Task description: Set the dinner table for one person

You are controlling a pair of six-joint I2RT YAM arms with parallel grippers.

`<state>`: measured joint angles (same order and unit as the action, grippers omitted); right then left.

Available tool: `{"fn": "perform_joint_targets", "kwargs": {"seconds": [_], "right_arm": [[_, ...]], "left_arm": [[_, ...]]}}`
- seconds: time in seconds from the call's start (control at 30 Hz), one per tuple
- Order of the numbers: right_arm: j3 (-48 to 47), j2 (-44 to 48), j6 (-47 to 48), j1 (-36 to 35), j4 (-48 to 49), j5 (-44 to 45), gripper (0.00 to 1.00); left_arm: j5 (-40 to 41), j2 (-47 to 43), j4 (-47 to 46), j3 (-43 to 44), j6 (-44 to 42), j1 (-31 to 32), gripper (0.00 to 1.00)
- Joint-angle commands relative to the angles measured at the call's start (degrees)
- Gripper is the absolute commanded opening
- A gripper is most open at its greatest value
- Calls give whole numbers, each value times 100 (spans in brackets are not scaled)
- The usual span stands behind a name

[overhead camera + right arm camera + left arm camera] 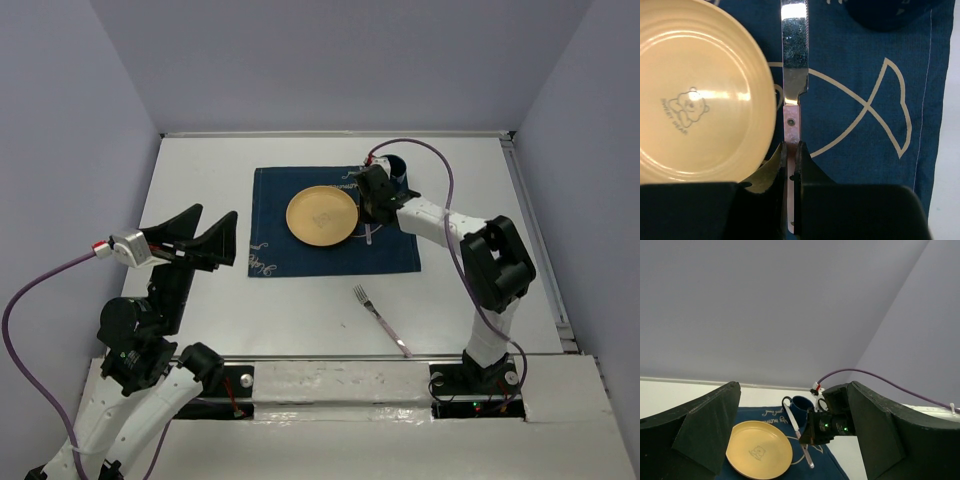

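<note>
Next, my right gripper lowers the knife away from the plate's close rim and releases its pink handle, since empty placemat lies just below.
The white dinner table (200, 180) carries a navy placemat (400, 255) with a yellow plate (321, 217) on it. My right gripper (368, 205) is shut on the pink handle of a knife (794, 60), just right of the plate (695, 95) and low over the placemat (860, 65). The blade points toward a dark blue mug (392, 165) at the mat's far right corner. My left gripper (200, 240) is open and empty, raised above the table's left side. In the left wrist view the knife (792, 420) is slanted beside the plate (759, 450).
A fork (378, 315) with a pink handle lies on the bare table in front of the placemat, near the right arm's base. Grey walls enclose the table on three sides.
</note>
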<state>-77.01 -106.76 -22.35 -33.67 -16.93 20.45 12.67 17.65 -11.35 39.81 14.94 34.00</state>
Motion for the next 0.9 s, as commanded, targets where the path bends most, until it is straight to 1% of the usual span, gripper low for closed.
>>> {"fn": "perform_joint_targets", "kwargs": {"seconds": [0.0, 0.23, 0.47, 0.57, 0.67, 0.7, 0.73, 0.77, 0.8, 0.87], "right_arm": [[-130, -99, -129, 71, 164, -147, 0], [-200, -617, -217, 299, 181, -252, 0], [-192, -732, -279, 423, 172, -331, 0], [-95, -697, -471, 475, 181, -340, 1], [-86, -715, -551, 475, 172, -348, 10], [-77, -715, -551, 475, 172, -331, 18], [-68, -715, -551, 475, 164, -331, 22], [-68, -671, -543, 475, 164, -366, 29], [-60, -627, -508, 475, 172, -383, 34], [-51, -434, -411, 475, 164, -427, 36]], "left_arm": [[-89, 63, -323, -44, -8, -42, 99], [-124, 160, -323, -44, 9, -34, 99], [-89, 134, -324, -44, -17, -42, 99], [-89, 160, -324, -44, -17, -42, 99], [-98, 169, -315, -44, -17, -42, 99], [-98, 169, -323, -44, -17, -42, 99], [-89, 177, -315, -44, -17, -34, 99], [-80, 169, -323, -44, -17, -34, 99], [-80, 151, -315, -52, -9, -42, 99], [-89, 160, -324, -44, -9, -34, 99]]}}
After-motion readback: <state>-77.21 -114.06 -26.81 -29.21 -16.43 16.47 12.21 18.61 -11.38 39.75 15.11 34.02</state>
